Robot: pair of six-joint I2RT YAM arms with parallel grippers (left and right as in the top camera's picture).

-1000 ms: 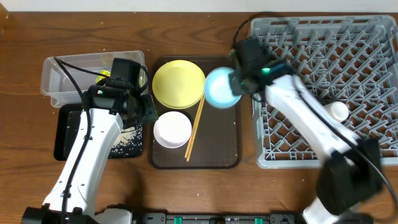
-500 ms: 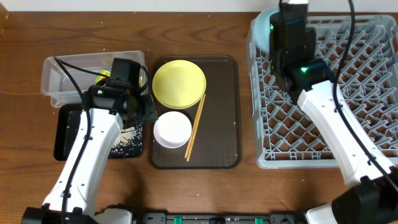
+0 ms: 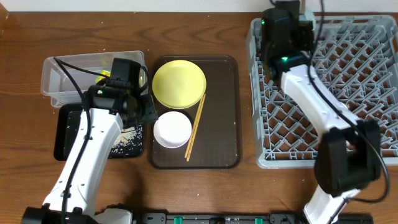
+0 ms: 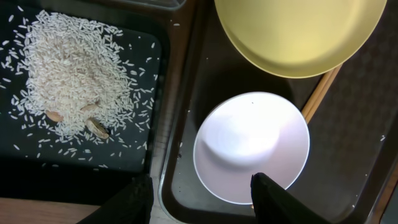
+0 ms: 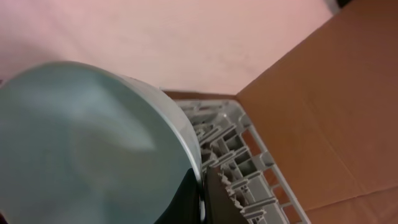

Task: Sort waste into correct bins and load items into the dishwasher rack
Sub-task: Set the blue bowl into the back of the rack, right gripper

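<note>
The light blue bowl next needs my right gripper to carry it down, back toward the grey rack's edge by the brown tray [image 5: 200,107].
My right gripper [image 5: 202,196] is shut on the rim of the light blue bowl [image 5: 87,149], holding it tilted over the far left corner of the grey dishwasher rack [image 5: 233,155]. In the overhead view the right gripper [image 3: 285,25] hides the bowl above the rack [image 3: 348,93]. My left gripper [image 4: 208,202] is open and empty, just above the near edge of the white bowl [image 4: 252,149]. The yellow plate [image 3: 179,83], white bowl [image 3: 172,129] and chopsticks [image 3: 196,127] lie on the brown tray [image 3: 224,106]. Rice [image 4: 68,68] lies in the black tray [image 3: 68,134]. The wrapper [image 3: 102,76] shows partly in the clear tub [image 3: 62,78]. The cup is hidden.
The left arm [image 3: 93,143] crosses the black tray and the tub's right end. The right arm [image 3: 323,118] stretches over the rack's left half. Bare wooden table [image 3: 186,186] lies in front of the trays. A cardboard surface [image 5: 323,106] shows beyond the rack.
The right arm carried the blue bowl from above the brown tray's right side to the rack's far left corner. The left arm has not moved.
</note>
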